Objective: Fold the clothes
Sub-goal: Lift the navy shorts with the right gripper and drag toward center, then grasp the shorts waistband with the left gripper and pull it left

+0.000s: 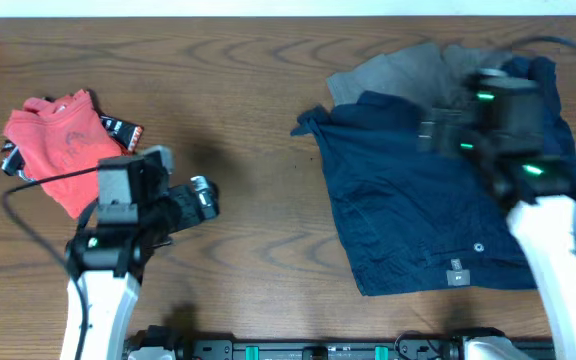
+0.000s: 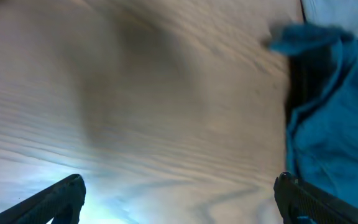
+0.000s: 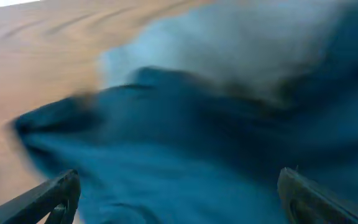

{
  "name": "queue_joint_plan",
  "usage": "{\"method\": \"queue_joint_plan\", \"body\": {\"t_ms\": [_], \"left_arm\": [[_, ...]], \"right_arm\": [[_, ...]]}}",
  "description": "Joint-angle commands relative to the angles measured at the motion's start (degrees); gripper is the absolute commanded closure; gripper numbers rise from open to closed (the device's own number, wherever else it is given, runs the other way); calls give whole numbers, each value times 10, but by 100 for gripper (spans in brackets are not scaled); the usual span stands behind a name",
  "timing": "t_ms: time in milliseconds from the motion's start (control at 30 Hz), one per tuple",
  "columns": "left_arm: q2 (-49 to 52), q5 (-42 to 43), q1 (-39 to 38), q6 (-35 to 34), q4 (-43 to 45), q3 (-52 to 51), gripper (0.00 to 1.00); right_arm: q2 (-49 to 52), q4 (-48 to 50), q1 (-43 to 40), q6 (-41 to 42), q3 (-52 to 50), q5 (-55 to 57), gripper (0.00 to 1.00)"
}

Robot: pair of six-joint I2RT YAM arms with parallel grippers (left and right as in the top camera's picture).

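My left gripper turns and moves across and down onto the blue garment's left edge by its near corner next, as bare wood separates my empty fingers from the blue garment (image 1: 418, 210).
A dark blue garment (image 1: 418, 210) lies spread on the right of the wooden table, on top of a grey garment (image 1: 398, 75) that shows at its far edge. A folded red garment (image 1: 58, 140) lies at the left. My right gripper (image 1: 430, 135) is open and empty above the blue garment's upper part; the blue cloth (image 3: 185, 155) fills the blurred right wrist view between the fingers (image 3: 179, 199). My left gripper (image 1: 206, 198) is open and empty over bare wood, between the two piles. Its wrist view shows the fingers (image 2: 179, 196) and the blue garment's edge (image 2: 328, 112) at right.
A black item with white print (image 1: 120, 130) lies against the red garment's right side. A dark cable (image 1: 28, 225) loops by the left arm. Bare wood (image 1: 258, 120) lies between the piles.
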Motion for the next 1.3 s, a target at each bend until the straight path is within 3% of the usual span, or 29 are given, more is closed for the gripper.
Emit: {"method": "queue_joint_plan", "body": {"t_ms": [0,200,333,567,900,1000,1033,1067,1133,1267], "left_arm": [[50,84,-31,-45,1,10,2],[155,109,-129,-114,16,10,2],[220,109,-216,-156,73,10,2],[309,109,-358,-256,237,10,2],[416,107,-474,-379,388,10,1],[434,109,-495,-386,430,10,31],[435,109,-500,-386,436,10,45],[433,111,-504,-385,442,10,68],[425,129,-504,-385,453,10,94],[374,222,-476,-379,514,22,94]], "right_arm": [[-28,-45,-63,-2,10,25,1],[-37,-111,-156,-2,9,27,1],[-37,-124,-189,-2,9,27,1],[-37,-136,-194,-2,9,28,1],[-37,-139,-194,-2,9,28,1],[-37,-140,-194,-2,9,28,1],[-37,-140,-194,-3,9,28,1],[-37,-140,-194,-3,9,30,1],[-37,-141,-194,-3,9,33,1],[-36,-140,-195,-3,9,34,1]]}}
